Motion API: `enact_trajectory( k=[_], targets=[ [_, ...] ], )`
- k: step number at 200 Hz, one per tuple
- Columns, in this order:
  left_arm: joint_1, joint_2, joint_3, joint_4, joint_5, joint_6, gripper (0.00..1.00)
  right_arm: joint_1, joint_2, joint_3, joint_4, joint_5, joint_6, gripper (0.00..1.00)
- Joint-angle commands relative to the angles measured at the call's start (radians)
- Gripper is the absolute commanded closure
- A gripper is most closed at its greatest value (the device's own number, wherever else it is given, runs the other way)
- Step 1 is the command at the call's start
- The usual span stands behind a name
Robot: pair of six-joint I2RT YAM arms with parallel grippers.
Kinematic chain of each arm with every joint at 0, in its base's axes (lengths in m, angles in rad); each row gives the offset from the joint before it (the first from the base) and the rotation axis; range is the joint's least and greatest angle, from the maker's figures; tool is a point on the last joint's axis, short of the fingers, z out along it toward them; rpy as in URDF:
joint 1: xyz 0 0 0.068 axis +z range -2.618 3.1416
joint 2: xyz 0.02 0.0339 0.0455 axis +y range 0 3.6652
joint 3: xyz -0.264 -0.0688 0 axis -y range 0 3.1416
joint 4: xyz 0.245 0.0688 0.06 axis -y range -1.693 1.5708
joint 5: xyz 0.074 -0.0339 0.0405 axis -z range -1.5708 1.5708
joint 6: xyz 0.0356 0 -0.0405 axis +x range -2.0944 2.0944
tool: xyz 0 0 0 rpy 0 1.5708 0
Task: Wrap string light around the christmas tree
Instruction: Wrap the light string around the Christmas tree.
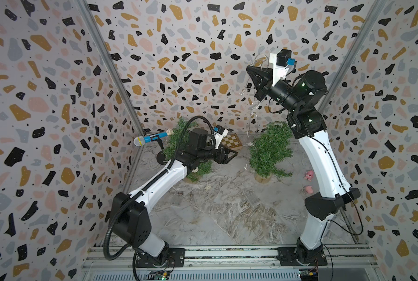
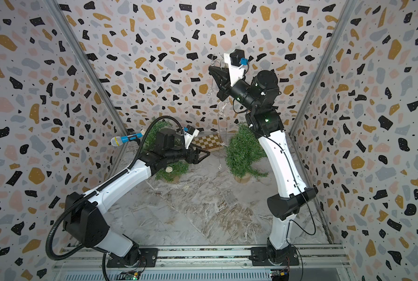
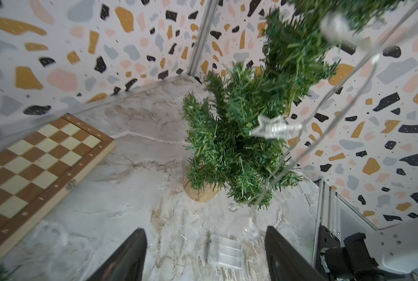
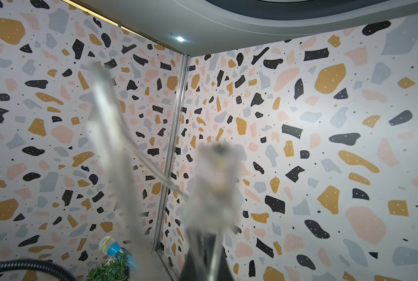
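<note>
Next I will move my open left gripper toward the christmas tree's branches, bringing its fingers around the wire's lower part (image 3: pixel 279 176), since that dangles free ahead of it beside the christmas tree.
My right gripper (image 1: pixel 249 69) (image 2: pixel 210 69) is raised high near the back wall, shut on the string light (image 1: pixel 252 114) (image 2: pixel 221 109). The clear wire with star bulbs hangs from it freely in the air, just left of the right christmas tree (image 1: pixel 270 150) (image 2: pixel 243 150). In the right wrist view the string light (image 4: pixel 217 182) is a blur above the closed right gripper (image 4: pixel 203 258). My left gripper (image 1: pixel 234 153) (image 2: pixel 207 153) (image 3: pixel 205 255) is open and empty, low between the two trees. It faces the right christmas tree (image 3: pixel 239 136), where a star bulb (image 3: pixel 271 127) hangs in front of the branches.
A second small tree (image 1: pixel 176 138) stands behind my left arm, beside a blue toy microphone (image 1: pixel 152 139). A chessboard (image 1: pixel 232 142) (image 3: pixel 40 165) lies at the back. A clear plastic box (image 3: pixel 227 248) lies on the marble table. Two pink toys (image 1: pixel 308 175) sit by my right arm.
</note>
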Motion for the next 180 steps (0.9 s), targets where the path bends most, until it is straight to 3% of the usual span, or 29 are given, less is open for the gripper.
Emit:
enact_trajectory(
  k=[1, 33, 112, 139, 180],
  targets=[
    [-0.026, -0.005, -0.068, 0.09, 0.073, 0.022, 0.23, -0.016, 0.003, 0.044, 0.104, -0.029, 0.035, 1.0],
    [-0.049, 0.009, -0.221, 0.231, 0.039, 0.005, 0.22, -0.016, 0.042, 0.066, 0.162, -0.037, 0.054, 1.0],
    [-0.131, 0.218, -0.226, 0.484, -0.008, -0.084, 0.29, -0.015, 0.094, 0.067, 0.276, -0.084, 0.156, 1.0],
    [-0.132, 0.151, -0.283, 0.553, 0.001, -0.12, 0.27, -0.01, 0.099, 0.061, 0.272, -0.091, 0.159, 1.0],
    [-0.132, 0.01, -0.251, 0.41, -0.063, -0.043, 0.25, 0.013, 0.108, 0.06, 0.257, -0.096, 0.146, 1.0]
  ],
)
